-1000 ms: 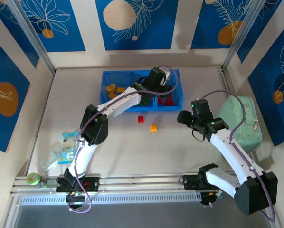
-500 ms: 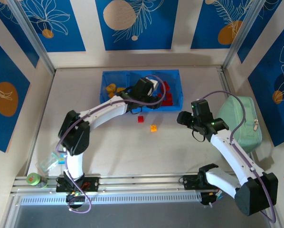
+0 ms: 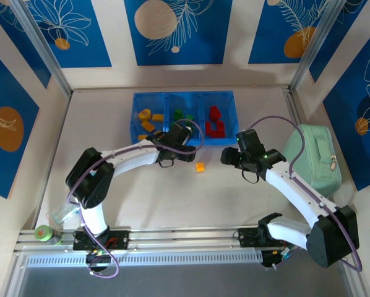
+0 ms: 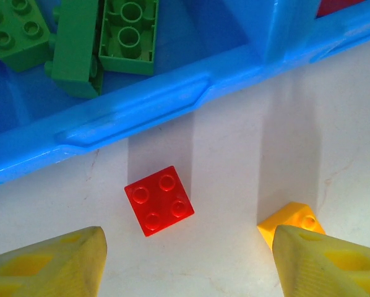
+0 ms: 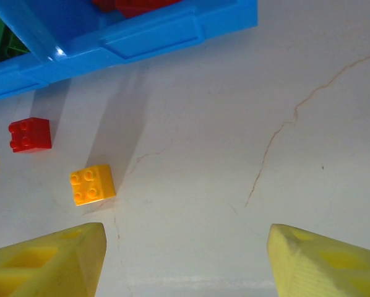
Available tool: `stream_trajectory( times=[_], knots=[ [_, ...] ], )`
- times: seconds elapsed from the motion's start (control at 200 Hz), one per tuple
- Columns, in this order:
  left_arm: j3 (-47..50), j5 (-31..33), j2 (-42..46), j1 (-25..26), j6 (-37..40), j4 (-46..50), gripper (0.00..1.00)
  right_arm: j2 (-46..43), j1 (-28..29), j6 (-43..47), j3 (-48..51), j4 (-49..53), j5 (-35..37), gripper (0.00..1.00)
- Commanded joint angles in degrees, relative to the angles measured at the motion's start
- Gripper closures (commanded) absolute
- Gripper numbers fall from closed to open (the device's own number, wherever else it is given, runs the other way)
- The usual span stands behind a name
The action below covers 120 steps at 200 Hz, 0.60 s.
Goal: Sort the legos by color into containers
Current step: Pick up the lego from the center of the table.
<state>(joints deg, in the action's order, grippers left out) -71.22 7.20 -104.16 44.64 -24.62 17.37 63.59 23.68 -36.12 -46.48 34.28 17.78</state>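
Note:
My left gripper comes down around the red brick (image 4: 159,200) next, since it lies below the gap between the fingers, then closes on the brick's sides.
The blue three-compartment tray (image 3: 229,117) stands at the back, with orange-yellow legos (image 3: 148,117) on its left, green legos (image 3: 180,116) in the middle and red legos (image 3: 215,122) on its right. Two loose bricks lie on the table in front of it: a red brick (image 4: 159,200) and an orange-yellow brick (image 3: 200,167). My left gripper (image 4: 188,244) hovers open just short of the red brick, its right finger (image 4: 324,263) partly covering the orange-yellow brick (image 4: 291,218). My right gripper (image 5: 185,241) is open over bare table, the orange-yellow brick (image 5: 93,184) up and to its left.
A pale green zipped pouch (image 3: 315,158) lies at the right, beside the right arm. A crumpled plastic bag (image 3: 66,213) and a green-lidded jar (image 3: 44,234) sit at the near left. The tray's front wall (image 4: 135,105) is close ahead of the left gripper.
The left arm drew back out of the tray and moved to above the red brick. The right gripper shifted left toward the orange-yellow brick.

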Motion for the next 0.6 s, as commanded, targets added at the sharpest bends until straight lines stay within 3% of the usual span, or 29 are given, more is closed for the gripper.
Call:
stream_trajectory(
  times=[0.0,0.375,0.595],
  knots=[
    [-2.2,1.6,-3.5,-0.4,-2.3,1.4,0.28,-0.6,0.4,-0.9,-1.7,0.9,1.2,0.3],
    [-7.0,3.6,-10.8,-1.4,-4.3,4.7,0.31,-1.5,0.1,-1.1,-0.6,0.7,1.8,0.3],
    [-9.5,3.7,-14.1,-1.5,-4.1,5.6,0.41,-1.4,-0.1,-1.0,-0.2,0.5,1.6,0.3]
  ],
)
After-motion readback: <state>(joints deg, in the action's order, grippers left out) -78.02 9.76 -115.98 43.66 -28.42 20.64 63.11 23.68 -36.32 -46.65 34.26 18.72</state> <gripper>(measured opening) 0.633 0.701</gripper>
